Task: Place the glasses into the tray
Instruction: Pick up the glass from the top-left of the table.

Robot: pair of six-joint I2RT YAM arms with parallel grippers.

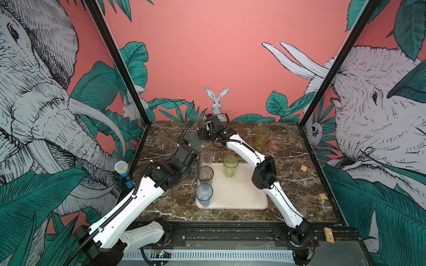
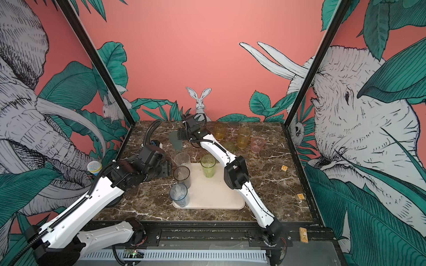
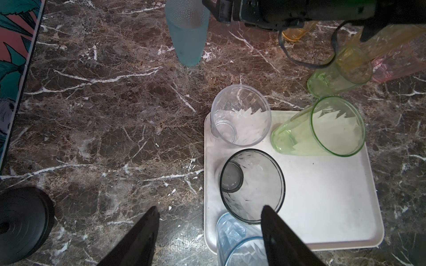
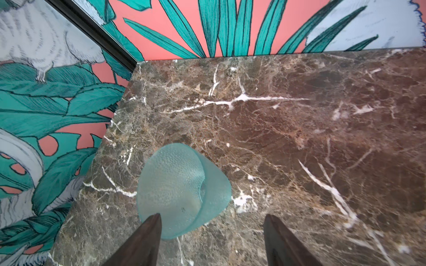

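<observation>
My right gripper has one finger beside the teal glass's opening, which faces up. It should come down next over the teal glass's rim [image 1: 198, 133] [image 4: 202, 207] on the side toward the amber glass.
The cream tray [image 1: 239, 195] [image 2: 214, 198] [image 3: 322, 195] lies mid-table. Four glasses stand on it: clear [image 1: 205, 159] [image 3: 241, 115], smoky grey [image 1: 205, 173] [image 3: 252, 184], blue [image 1: 204, 194] [image 3: 232, 239] and green [image 1: 230, 165] [image 3: 322, 129]. My left gripper [image 3: 211, 211] [image 1: 195, 171] hangs open and empty above the tray's left edge, beside the grey glass. At the back left stands a teal glass [image 1: 193, 144] [image 4: 182, 188] [image 3: 187, 32]. My right gripper [image 4: 212, 221] is open above it, the glass off towards one finger. Yellow [image 1: 262, 138], pink [image 1: 276, 145], amber [image 2: 219, 130] and short green [image 2: 229, 146] glasses stand on the table at the back right.
Two small orange blocks [image 1: 304, 168] [image 1: 322, 196] lie on the marble right of the tray. A blue microphone [image 1: 123, 172] stands at the table's left edge on a black round base [image 3: 23, 223]. Printed walls close the back and both sides.
</observation>
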